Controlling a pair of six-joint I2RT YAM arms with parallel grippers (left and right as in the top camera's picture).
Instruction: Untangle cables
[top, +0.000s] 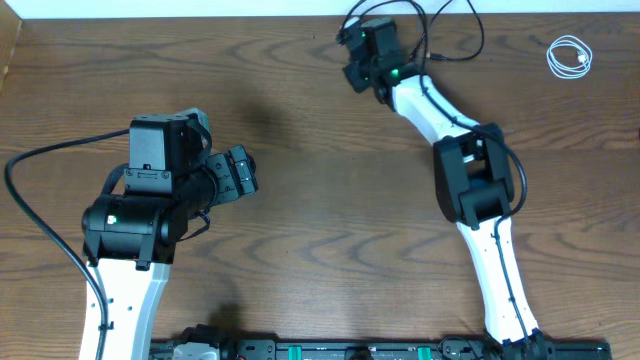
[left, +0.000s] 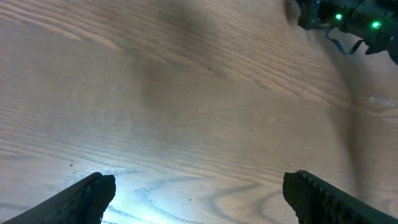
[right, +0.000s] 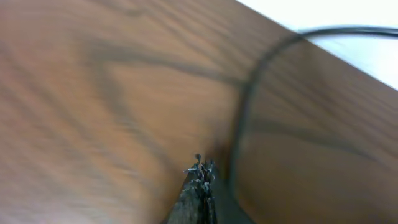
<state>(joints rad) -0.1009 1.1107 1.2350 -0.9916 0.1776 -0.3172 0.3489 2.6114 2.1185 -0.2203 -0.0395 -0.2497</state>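
Note:
I will next slide my right gripper along the table's far edge toward the coiled white cable and push the black cable that way, as its fingers are already low over wood.
Black cables (top: 438, 57) lie in loose loops at the far edge of the table, around my right gripper (top: 358, 35). A small coiled white cable (top: 569, 56) rests apart at the far right. In the right wrist view the right gripper (right: 202, 171) is shut, low over the wood. A black cable (right: 244, 106) curves past just to the right of its tips; I cannot tell whether they pinch it. My left gripper (top: 243, 172) hovers open at the left, far from the cables. The left wrist view shows only bare wood between that left gripper's (left: 199, 180) wide-set fingers.
The wooden table (top: 320, 240) ends just beyond the black cables, with a white surface (right: 373, 56) behind it. A thick black arm wire (top: 30, 200) loops out at the far left. The right arm's elbow (top: 470, 175) stands over the right half of the table.

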